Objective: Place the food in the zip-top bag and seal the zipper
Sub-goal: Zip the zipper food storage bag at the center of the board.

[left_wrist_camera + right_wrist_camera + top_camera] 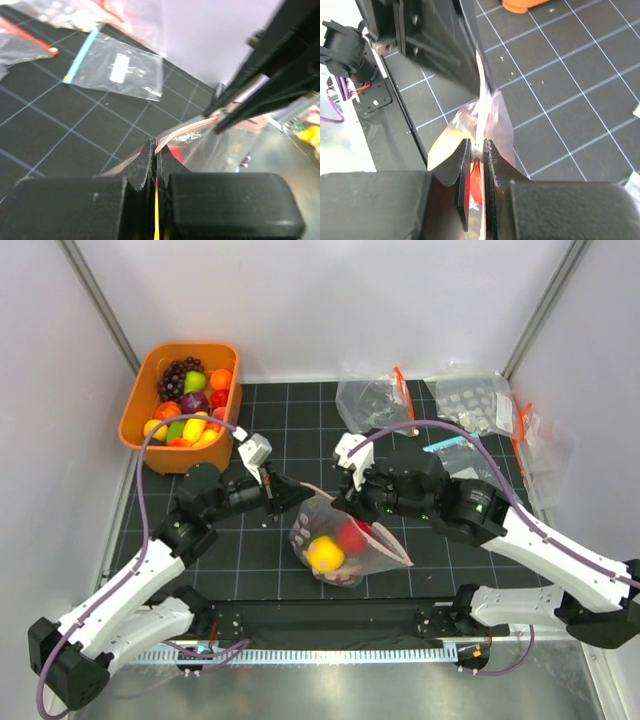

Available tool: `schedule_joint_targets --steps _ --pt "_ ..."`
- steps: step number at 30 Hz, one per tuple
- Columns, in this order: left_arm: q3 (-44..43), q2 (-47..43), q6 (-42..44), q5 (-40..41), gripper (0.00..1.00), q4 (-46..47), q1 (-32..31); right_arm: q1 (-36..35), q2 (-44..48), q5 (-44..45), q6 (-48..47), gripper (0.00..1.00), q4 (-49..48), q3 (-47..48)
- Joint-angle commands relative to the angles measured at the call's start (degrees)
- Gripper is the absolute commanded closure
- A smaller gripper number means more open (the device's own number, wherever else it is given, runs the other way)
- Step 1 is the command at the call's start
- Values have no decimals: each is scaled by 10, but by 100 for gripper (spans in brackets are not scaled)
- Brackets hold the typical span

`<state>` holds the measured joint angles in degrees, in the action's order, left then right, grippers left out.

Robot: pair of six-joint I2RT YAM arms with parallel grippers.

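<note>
The bag's opening gapes past the zipper's slider, so the right gripper should pull to the right in the top view to the zipper's open end point(407, 562) and let go of it.
The zip-top bag point(345, 540) lies at the middle of the mat with a yellow lemon point(325, 554) and a red piece point(352, 535) inside. My left gripper point(303, 496) is shut on the bag's left top corner, its jaws pinching the edge point(154, 150). My right gripper point(338, 502) is a short way to the right, shut on the zipper point(481, 100) at a small white slider piece point(479, 147). The pink strip point(187, 131) runs taut between the two grippers. More food point(190, 400) fills the orange tub point(135, 420) at the back left.
Spare clear bags lie at the back right: one with a red strip point(375, 400), a dotted one point(470, 400), and one with a blue strip and white label point(120, 70). The two arms nearly meet over the bag. Walls close in left, right and back.
</note>
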<state>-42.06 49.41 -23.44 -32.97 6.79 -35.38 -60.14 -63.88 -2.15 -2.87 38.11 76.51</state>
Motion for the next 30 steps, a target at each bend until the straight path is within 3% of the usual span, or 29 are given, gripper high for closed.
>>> schedule_joint_targets --steps 1,15,30 --pt "-20 8 0 116 100 -34 35 -1 52 19 28 99 35 -11" --pt "-55 21 -31 283 100 -141 54 -1 157 102 139 99 144 -62" --pt "-53 16 -39 309 100 -158 54 -2 259 139 194 99 185 -102"
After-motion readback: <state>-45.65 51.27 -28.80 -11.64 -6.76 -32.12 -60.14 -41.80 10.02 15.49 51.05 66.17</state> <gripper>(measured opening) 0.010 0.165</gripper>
